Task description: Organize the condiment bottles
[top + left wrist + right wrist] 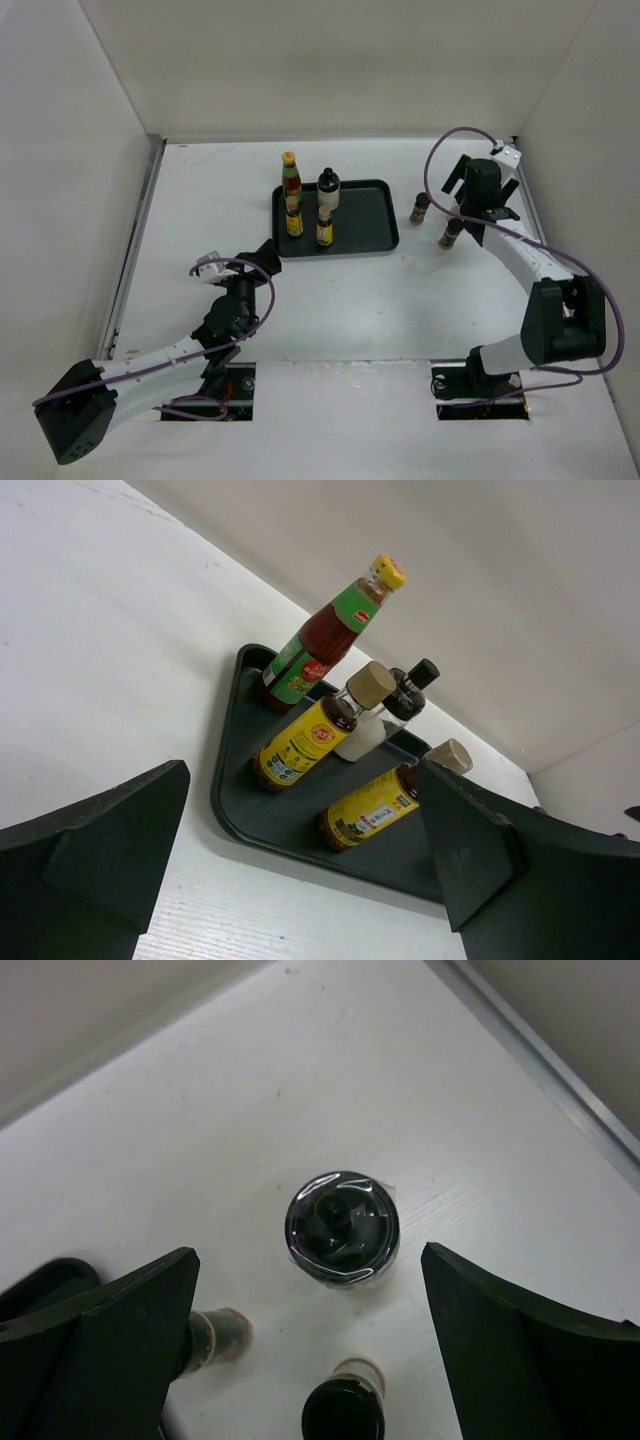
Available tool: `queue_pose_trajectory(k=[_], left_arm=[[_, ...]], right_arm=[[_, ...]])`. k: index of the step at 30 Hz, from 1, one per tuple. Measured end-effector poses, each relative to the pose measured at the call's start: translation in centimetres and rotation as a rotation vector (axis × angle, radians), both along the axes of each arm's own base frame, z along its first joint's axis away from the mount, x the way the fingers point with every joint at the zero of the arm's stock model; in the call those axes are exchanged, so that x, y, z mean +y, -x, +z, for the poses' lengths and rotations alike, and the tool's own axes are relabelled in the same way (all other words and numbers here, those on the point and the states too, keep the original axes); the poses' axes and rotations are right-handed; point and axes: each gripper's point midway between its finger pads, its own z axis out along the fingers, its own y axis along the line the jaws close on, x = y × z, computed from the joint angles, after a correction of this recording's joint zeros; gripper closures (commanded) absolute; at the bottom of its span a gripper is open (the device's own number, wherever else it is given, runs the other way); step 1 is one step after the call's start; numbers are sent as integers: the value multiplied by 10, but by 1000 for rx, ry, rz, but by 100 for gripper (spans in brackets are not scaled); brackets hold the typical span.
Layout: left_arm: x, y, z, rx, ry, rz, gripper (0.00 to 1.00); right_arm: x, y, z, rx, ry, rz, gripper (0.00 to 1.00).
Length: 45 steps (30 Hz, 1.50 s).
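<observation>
Next, my right gripper lowers its open fingers around the black-capped bottle below and between them and closes on its black cap [342,1228], since the bottle stands outside the tray.
A black tray [375,215] holds a tall red bottle with a yellow cap [291,178], a cream black-capped bottle [328,190] and two yellow-labelled dark bottles [294,218] [325,229]. Two tiny dark jars [420,208] [452,234] stand on the table right of the tray. My left gripper [268,256] is open and empty near the tray's front left corner. My right gripper [480,205] is open above a black-capped bottle [342,1225], its jaws either side and apart from it. My right gripper hides that bottle in the top view.
The left wrist view shows the tray [290,830] with the red bottle [320,640], both yellow-labelled bottles [300,745] [375,805] and the cream bottle [380,725]. The right wrist view shows both jars [215,1338] [345,1410]. White walls enclose the table, and a metal rail [560,1070] runs along its right edge.
</observation>
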Motion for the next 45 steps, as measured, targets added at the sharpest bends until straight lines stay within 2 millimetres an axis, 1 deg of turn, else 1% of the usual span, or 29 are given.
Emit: queue_pose_trajectory(k=[6,9,10,11,12,15,18,20,23,24,26,29,31,33,34,36,38,40,41,43,45], left_arm=[[-1,0,0,1,-3,-8,0],[-2,0,-2,4,-7,-11,0],[-2,0,-2,4,-7,-11,0],[-2,0,-1,3,-6,-12,0],[-3,0,-1,2,-5,-13,0],[-3,0,-2,5,-8,-14,0],[-3,0,-3,7,-11,-16,0],[-3,0,-3,7,-11,-16,0],[-4,-1,-4,10,-15,-17,0],[-4,0,-4,10,-14,-18,0],[-4,-1,-4,10,-13,-18,0],[-5,-1,-6,17,-21,-18,0],[-5,-1,-7,19,-23,-19,0],[-5,-1,-7,18,-22,-19,0],[-5,-1,-7,19,-24,-20,0],[-6,-1,-9,23,-27,-22,0],[-6,-1,-8,21,-24,-23,0],[-6,-1,-8,21,-23,-24,0],[-6,-1,-8,22,-24,-26,0],[-6,-1,-8,21,-24,-26,0],[-6,-1,-6,17,-19,-27,0]], right_arm=[[-5,-6,-53,137,4,9,0],[-11,-9,-72,185,-3,8,6],[-13,-11,-75,193,-4,7,8],[-15,-14,-76,195,-6,8,15],[-15,-17,-76,196,-8,10,25],[-18,-24,-72,187,-8,13,37],[-18,-26,-72,186,-9,18,43],[-19,-26,-72,187,-6,19,45],[-22,-27,-68,175,-4,15,44],[-23,-27,-65,168,-1,15,44],[-24,-27,-51,140,10,19,43],[-22,-29,-14,65,37,35,42],[-15,-34,18,-2,58,56,42],[3,-40,53,-79,73,97,41],[15,-43,66,-111,73,124,41],[48,-49,89,-169,65,198,41],[88,-55,104,-209,47,288,40],[128,-62,109,-226,30,373,40],[146,-66,109,-229,23,408,40],[183,-75,98,-215,7,482,40],[212,-81,77,-178,-1,537,39]])
